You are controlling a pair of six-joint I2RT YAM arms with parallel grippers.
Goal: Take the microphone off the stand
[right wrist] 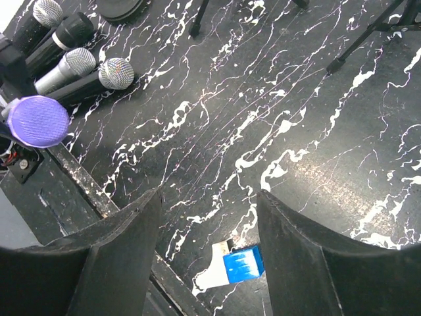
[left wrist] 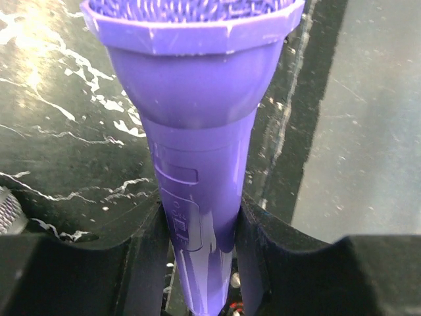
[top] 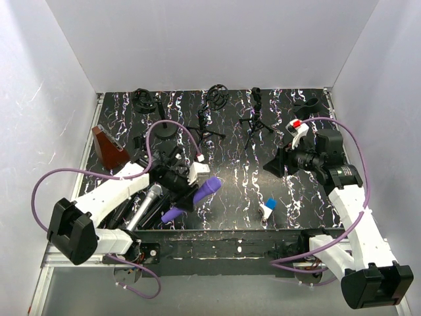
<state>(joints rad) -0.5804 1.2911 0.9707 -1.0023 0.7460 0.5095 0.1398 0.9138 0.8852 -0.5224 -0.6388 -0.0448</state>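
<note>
My left gripper has the purple microphone [top: 197, 197] clear of the stands, so next I need to lower and release it on the bare tabletop beside the row of microphones.
My left gripper [top: 189, 192] is shut on a purple microphone [top: 197, 197] and holds it tilted over the front left of the black marbled table [top: 223, 197]. In the left wrist view the purple microphone [left wrist: 197, 164] fills the frame, clamped between my two black fingers [left wrist: 141, 263]. Its round head also shows in the right wrist view [right wrist: 36, 122]. My right gripper [top: 275, 164] is open and empty, hovering above the table at the right; its fingers [right wrist: 118, 257] stand wide apart. Black tripod stands [top: 253, 125] stand at the back.
Several other microphones [right wrist: 72, 66] lie side by side at the front left, under my left arm. A small blue and white block [top: 268, 207] lies near the front edge. Shock mounts [top: 216, 97] and a brown wedge [top: 107, 148] sit at the back and left. White walls enclose the table.
</note>
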